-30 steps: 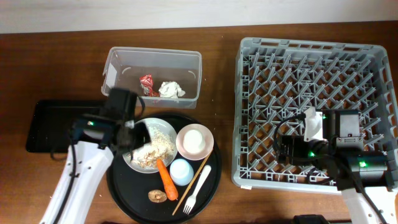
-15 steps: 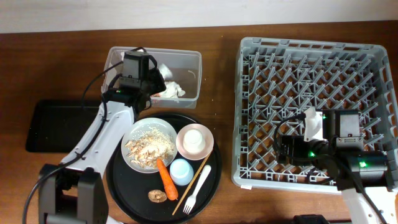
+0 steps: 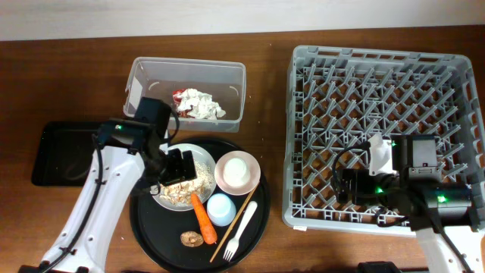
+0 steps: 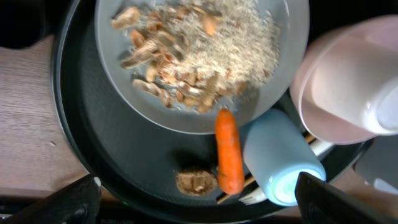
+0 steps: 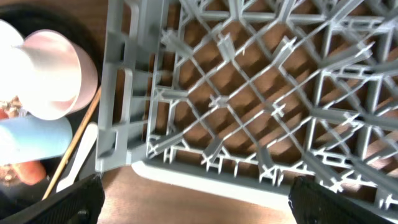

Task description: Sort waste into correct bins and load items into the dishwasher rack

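Note:
The right gripper should first move across from the rack [image 3: 386, 98], to get down to the small white cup that sticks out past the pink bowl's rim.
My left gripper [image 3: 179, 167] hangs open and empty over the white plate [image 3: 161, 199] with its beige food heap [image 3: 198, 176] on the round black tray. In the left wrist view the plate [image 4: 124, 81], heap [image 4: 205, 43], carrot [image 4: 229, 152], brown lump [image 4: 196, 182], blue cup [image 4: 283, 165] and pink bowl [image 4: 348, 81] lie ahead of that gripper [image 4: 199, 211]. The clear tub [image 3: 144, 76] holds tissues [image 3: 202, 105] and a red wrapper [image 3: 179, 95]. My right gripper [image 3: 350, 186] stands open over the front left of the dishwasher rack [image 3: 386, 98], with nothing held [image 5: 196, 208].
The flat black tray [image 3: 64, 152] lies left of the round tray [image 3: 151, 235]. A small white cup [image 3: 236, 168] sits in the pink bowl [image 3: 254, 180]. Chopsticks [image 3: 236, 221] and a white fork [image 3: 242, 231] lie near the blue cup [image 3: 221, 209] and carrot [image 3: 202, 218].
My left gripper carried a tissue from the plate to the clear tub, opened, and came back over the plate empty. The tub holds more tissue. The right arm has not moved.

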Motion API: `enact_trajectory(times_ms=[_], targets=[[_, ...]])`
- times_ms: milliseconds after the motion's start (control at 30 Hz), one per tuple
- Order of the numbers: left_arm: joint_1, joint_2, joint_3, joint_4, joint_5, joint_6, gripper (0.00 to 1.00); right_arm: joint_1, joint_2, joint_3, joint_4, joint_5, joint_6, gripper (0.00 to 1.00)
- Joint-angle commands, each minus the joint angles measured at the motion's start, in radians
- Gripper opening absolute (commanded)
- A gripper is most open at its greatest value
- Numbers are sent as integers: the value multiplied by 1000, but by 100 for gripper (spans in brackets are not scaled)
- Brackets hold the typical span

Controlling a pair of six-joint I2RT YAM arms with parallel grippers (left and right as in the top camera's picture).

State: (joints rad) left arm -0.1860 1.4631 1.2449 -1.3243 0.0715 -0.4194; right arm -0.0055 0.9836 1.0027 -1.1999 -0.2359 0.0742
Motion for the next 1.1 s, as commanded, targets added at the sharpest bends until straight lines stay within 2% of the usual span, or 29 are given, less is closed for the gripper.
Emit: enact_trajectory(times_ms=[0,100,200,267,400,433,500,567,800,1067], targets=[[124,-16,-8,-2,-27,11,99,9,48,31,-43,-31,-11,98],[314,-16,-13,14,-38,3,99,163,184,211,-142,-11,-5,98],[441,-16,-14,14,-38,-13,99,332,318,361,-154,53,63,98],[501,-16,-14,13,-38,-13,99,445,433,460,-151,74,92,98],[524,-16,-14,14,-38,-13,99,623,639,594,-122,108,100,98],[524,-16,-14,17,-38,-13,99,640,661,602,-7,3,100,98],[524,-16,-14,18,-38,-13,99,641,673,602,87,-66,100,98],[524,-16,-14,18,-38,-13,99,645,694,602,112,1,191,98],[524,-16,-14,18,-38,-13,99,814,872,602,138,272,280,99],[524,-16,-14,26,-38,-13,100,824,985,602,166,322,309,98]])
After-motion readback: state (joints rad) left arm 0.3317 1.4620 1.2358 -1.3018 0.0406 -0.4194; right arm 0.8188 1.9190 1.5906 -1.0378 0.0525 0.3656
